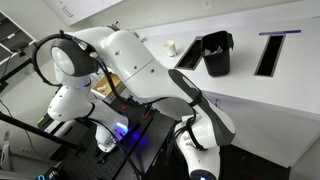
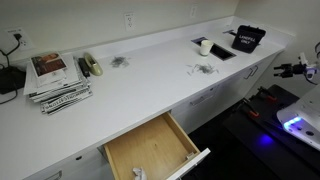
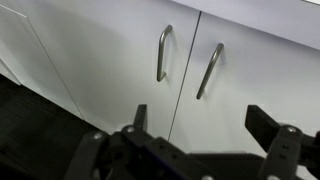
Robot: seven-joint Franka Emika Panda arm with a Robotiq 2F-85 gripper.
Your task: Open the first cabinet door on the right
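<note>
My gripper should roll square to the first cabinet door's handle [image 3: 210,71], which is ahead of it and leans in the wrist view. It will then move forward until my fingertips are on both sides of the handle.
In the wrist view two matching white doors meet at a vertical seam, each with a slim metal handle beside it. The first cabinet door [image 3: 250,85] is the right one, with its handle [image 3: 209,70]. The neighbouring door [image 3: 90,60] has its handle [image 3: 163,52]. My gripper [image 3: 200,125] is open and empty. It hangs a short way in front of the doors, below the handles, and touches nothing. In an exterior view the gripper [image 2: 299,70] is off the counter's right end, facing the doors [image 2: 250,74].
A light wooden drawer [image 2: 150,150] stands pulled out at the counter's front. On the white counter [image 2: 150,75] are a black bin [image 2: 248,38], a white cup [image 2: 205,46], a tape roll [image 2: 90,65] and stacked magazines [image 2: 55,80]. The arm fills the other exterior view [image 1: 130,60].
</note>
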